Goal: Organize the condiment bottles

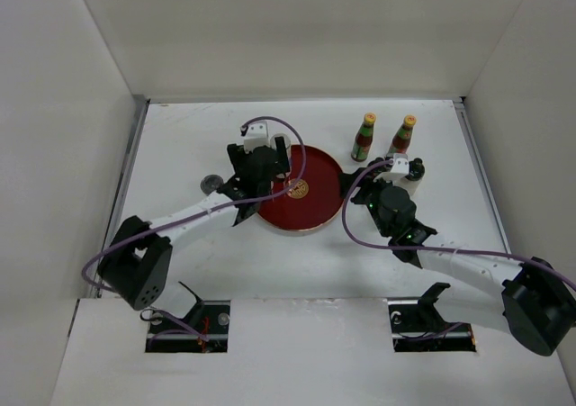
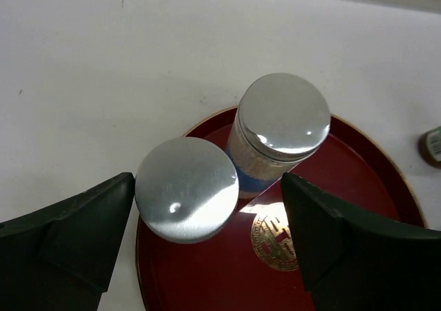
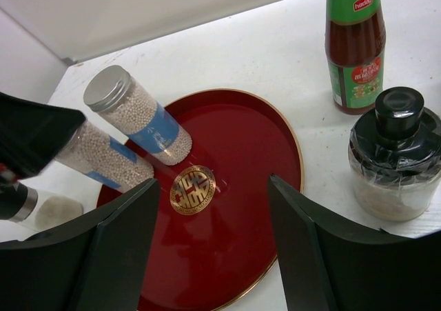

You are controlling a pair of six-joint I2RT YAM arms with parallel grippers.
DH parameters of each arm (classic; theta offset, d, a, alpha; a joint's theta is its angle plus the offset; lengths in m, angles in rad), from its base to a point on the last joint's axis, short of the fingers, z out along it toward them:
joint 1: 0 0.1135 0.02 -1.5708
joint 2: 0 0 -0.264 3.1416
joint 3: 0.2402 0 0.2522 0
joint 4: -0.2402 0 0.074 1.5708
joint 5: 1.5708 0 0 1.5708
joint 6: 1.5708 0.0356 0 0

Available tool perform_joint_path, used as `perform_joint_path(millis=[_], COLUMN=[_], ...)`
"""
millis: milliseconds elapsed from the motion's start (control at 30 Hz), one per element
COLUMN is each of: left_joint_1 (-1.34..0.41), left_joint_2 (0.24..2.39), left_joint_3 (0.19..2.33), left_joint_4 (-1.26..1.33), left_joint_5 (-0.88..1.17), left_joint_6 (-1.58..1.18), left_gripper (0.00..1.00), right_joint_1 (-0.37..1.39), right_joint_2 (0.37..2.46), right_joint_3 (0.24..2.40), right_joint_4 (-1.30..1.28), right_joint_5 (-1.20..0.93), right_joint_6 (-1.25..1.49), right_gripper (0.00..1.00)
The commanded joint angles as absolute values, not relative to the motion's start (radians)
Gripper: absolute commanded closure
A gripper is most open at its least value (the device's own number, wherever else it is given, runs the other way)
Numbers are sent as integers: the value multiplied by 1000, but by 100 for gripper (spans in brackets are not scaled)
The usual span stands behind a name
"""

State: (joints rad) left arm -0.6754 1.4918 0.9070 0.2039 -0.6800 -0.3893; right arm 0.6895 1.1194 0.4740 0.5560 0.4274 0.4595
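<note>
I should move my left gripper up off the near cylinder, across and down onto the black-capped shaker, since that is lower, to its left in the top view.
Two grey-lidded, blue-labelled cylinders stand on the red tray [image 1: 310,199]. The near one [image 2: 186,189] is between the fingers of my open left gripper [image 2: 208,204]; the left finger is close to its lid and the right finger is well apart. The far cylinder [image 2: 281,125] stands just behind it. My right gripper [image 3: 213,187] hangs open above the tray's right side with nothing in it. Two red-green sauce bottles [image 1: 364,137] [image 1: 402,135] stand to the right of the tray, towards the back. A black-capped shaker [image 3: 394,163] sits to the right of the right gripper.
A small grey-topped bottle [image 1: 211,183] stands on the table left of the tray, beside the left arm. White walls enclose the table on three sides. The gold mark [image 3: 193,189] sits at the tray's centre.
</note>
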Motion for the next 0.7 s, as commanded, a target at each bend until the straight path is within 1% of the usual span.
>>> perform_joint_path(millis=[0, 100, 233, 333, 467, 567, 667], left_joint_1=[-689, -696, -679, -641, -591, -539, -521], left_joint_2=[1343, 1244, 1051, 965, 937, 972, 1006], left_joint_3=[868, 810, 717, 689, 655, 658, 652], left_joint_4=[252, 204, 100, -10, -97, -110, -97], left_joint_5=[-721, -767, -882, -890, -855, -801, -802], left_joint_6=[-400, -419, -465, -492, -557, -578, -589], left_gripper=[11, 11, 14, 14, 12, 12, 12], right_joint_1=[700, 702, 703, 705, 705, 711, 711], right_joint_2=[1115, 1109, 1120, 1121, 1138, 1138, 1149], right_joint_3=[502, 502, 505, 506, 512, 509, 518], right_joint_4=[617, 617, 612, 617, 612, 623, 612], right_joint_5=[417, 417, 417, 417, 417, 417, 414], right_joint_6=[448, 448, 448, 446, 448, 448, 446], right_gripper=[30, 30, 30, 30, 29, 27, 22])
